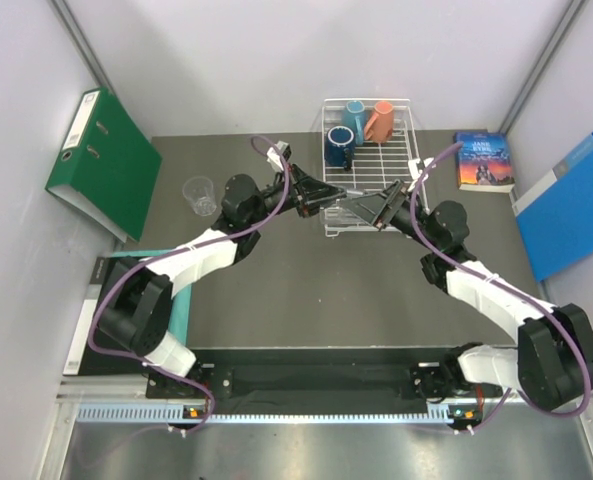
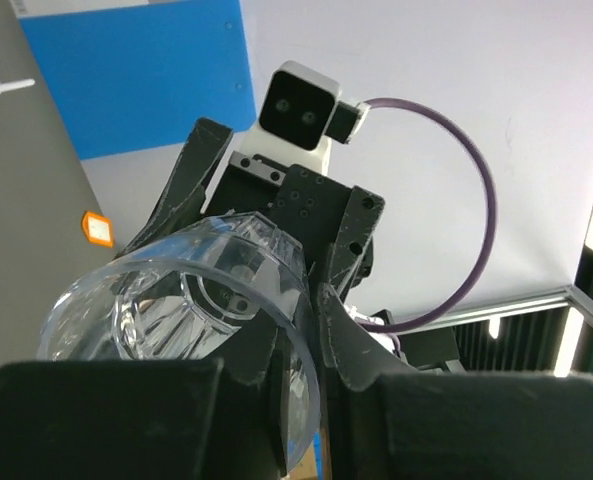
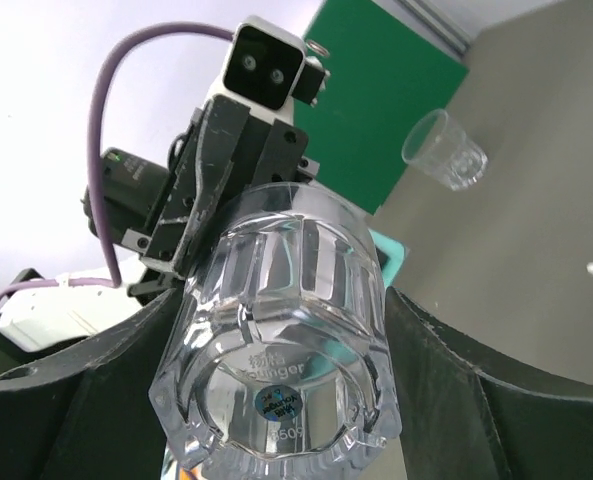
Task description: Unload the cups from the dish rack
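Observation:
The table beside the second glass is bare, so my left gripper needs to swing to the left in the top view, turn the glass in my grippers upright and lower it there.
A clear glass [image 3: 286, 310] lies on its side in the air between my two grippers, just in front of the dish rack [image 1: 413, 140]. My right gripper [image 3: 281, 380] is shut on its base end. My left gripper [image 2: 311, 340] is shut on the rim wall of the same glass [image 2: 176, 300], one finger inside and one outside. In the top view the left gripper [image 1: 326, 197] and the right gripper [image 1: 364, 206] meet tip to tip. A dark-blue mug [image 1: 338, 146], a light-blue mug [image 1: 355, 118] and an orange mug [image 1: 381, 120] stand in the rack. A second clear glass [image 1: 198, 195] stands on the table at the left, also in the right wrist view [image 3: 444, 150].
A green binder [image 1: 104, 160] leans at the left wall. A book [image 1: 483, 160] and a blue folder [image 1: 566, 205] lie to the right of the rack. A teal-edged tablet [image 1: 126, 300] lies at the near left.

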